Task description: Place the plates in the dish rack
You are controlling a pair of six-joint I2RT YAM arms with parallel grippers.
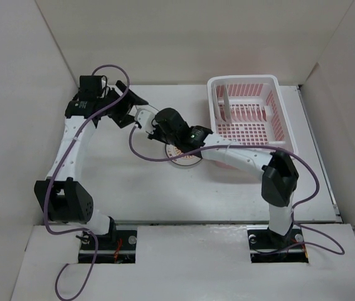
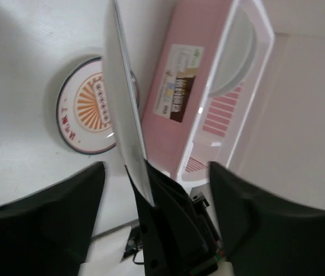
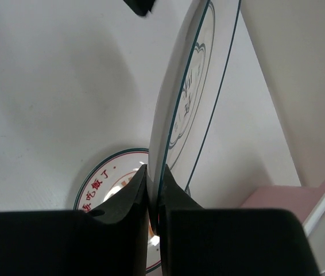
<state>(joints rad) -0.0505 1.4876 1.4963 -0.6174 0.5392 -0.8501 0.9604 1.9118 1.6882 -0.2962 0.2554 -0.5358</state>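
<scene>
My right gripper will next move over and down to the empty rack slots beside the upright plate, because they are to the gripper's right in the top view.
My right gripper [image 3: 154,172] is shut on the rim of a white plate [image 3: 191,86] with a dark rim and a small dark motif, held on edge above the table. In the left wrist view this plate [image 2: 122,103] stands edge-on between my left gripper's [image 2: 157,167] open fingers, not clamped by them. A sunburst plate [image 1: 184,158] lies flat on the table under the right arm; it also shows in the left wrist view [image 2: 85,112]. Another plate [image 1: 226,103] stands upright in the pink dish rack [image 1: 243,80] at the far right.
White walls enclose the table on the left, back and right. The rack's long side wall with a label [image 2: 177,95] faces the grippers. Purple cables loop along both arms. The two grippers [image 1: 143,116] meet left of the rack.
</scene>
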